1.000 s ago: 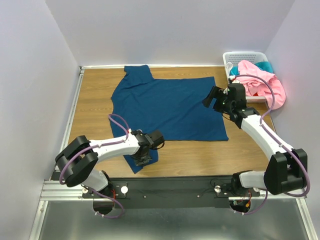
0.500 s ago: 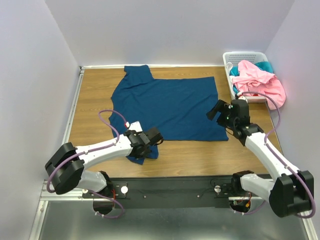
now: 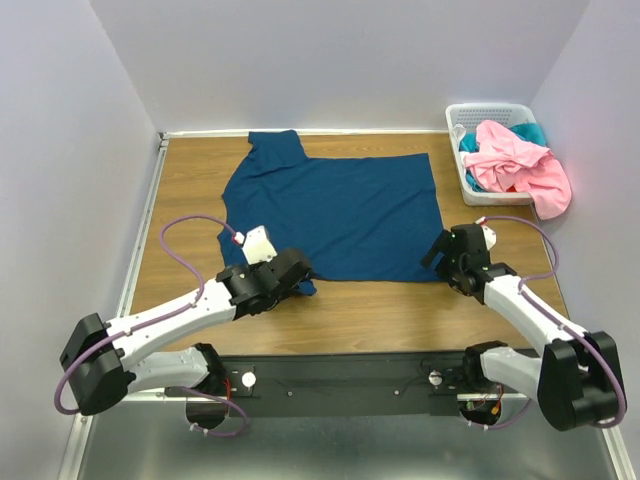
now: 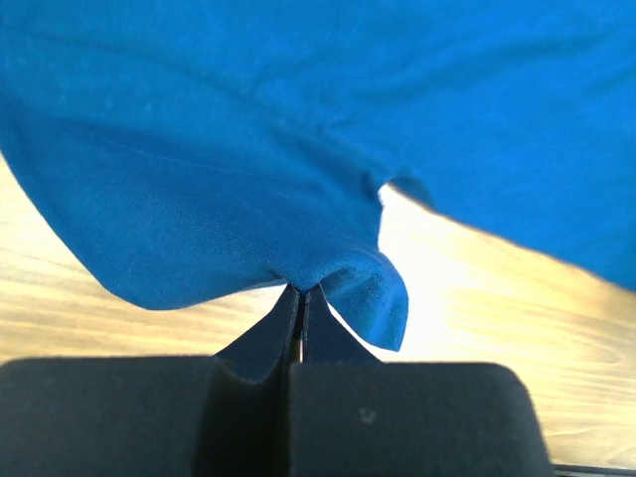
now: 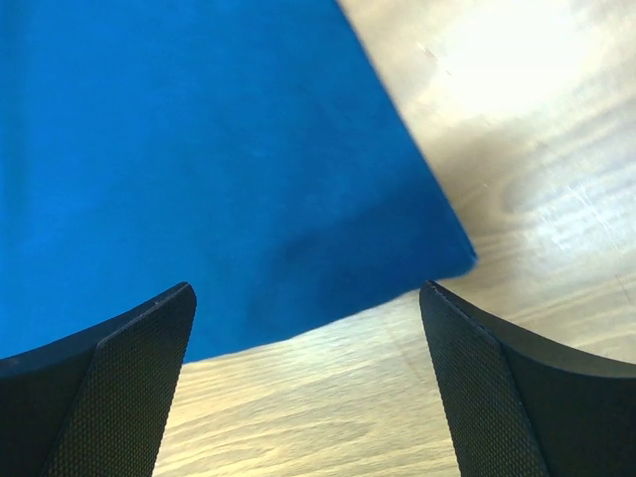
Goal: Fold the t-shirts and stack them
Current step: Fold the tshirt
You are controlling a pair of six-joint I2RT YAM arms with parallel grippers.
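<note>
I should next lower my right gripper and move it to the right in the wrist view, then close it on the hem corner, because the corner's tip sticks out past one open finger.
A large dark blue t-shirt lies spread flat on the wooden table. My left gripper is at its near left corner, shut on a pinched fold of the shirt's edge; in the left wrist view the gripper has cloth draping off its tips. My right gripper stands open just off the shirt's near right corner. In the right wrist view that gripper frames the hem corner with nothing between its fingers. A pink t-shirt and a teal one lie at the back right.
A white slatted basket stands at the back right by the wall, holding the pink and teal shirts, the pink one spilling over its near rim. Bare wood runs along the near edge in front of the shirt.
My left gripper has carried the near left sleeve away from the table's front edge, up against the shirt's body. My right gripper has come nearer and lower, to the near right hem corner.
</note>
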